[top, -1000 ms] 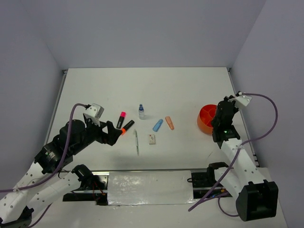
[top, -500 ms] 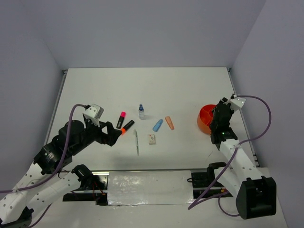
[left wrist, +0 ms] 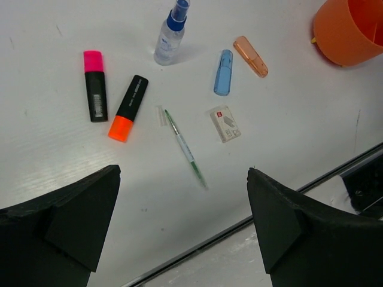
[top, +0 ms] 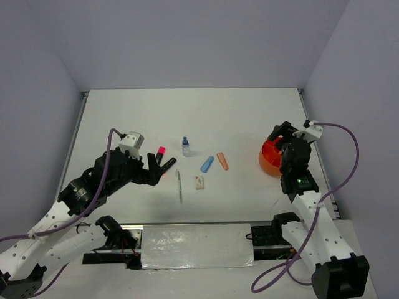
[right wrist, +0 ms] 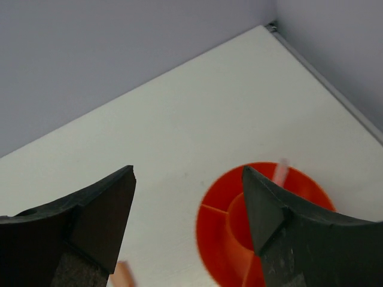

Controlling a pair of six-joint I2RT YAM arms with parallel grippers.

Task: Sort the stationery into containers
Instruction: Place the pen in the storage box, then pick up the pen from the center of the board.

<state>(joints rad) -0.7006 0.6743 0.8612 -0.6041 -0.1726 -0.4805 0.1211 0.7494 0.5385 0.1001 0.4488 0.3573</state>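
Note:
I need to swing my right gripper past the small box of staples and down onto the thin pen's middle (top: 180,188); the pen lies unsorted below it, to its left in the top view.
On the table lie a pink-capped highlighter (left wrist: 94,86), an orange-capped highlighter (left wrist: 128,107), a blue-capped bottle (left wrist: 169,36), a blue marker (left wrist: 223,72), a peach marker (left wrist: 250,55), a thin pen (left wrist: 184,146) and a small white box of staples. My left gripper (top: 159,165) hovers open next to the highlighters, holding nothing. The orange bowl (top: 269,157) stands at the right. My right gripper (top: 278,132) hangs open above its far-left rim. A pale thin pen (right wrist: 280,171), blurred, stands in the bowl (right wrist: 218,230).
A grey wall rises behind the table and a metal rail (top: 312,134) runs along its right edge close to the bowl. The table's front edge (left wrist: 251,221) lies just below the pen in the left wrist view.
My right gripper has opened and lifted away from the bowl, leaving a thin pen inside. The left arm has reached forward toward the highlighters.

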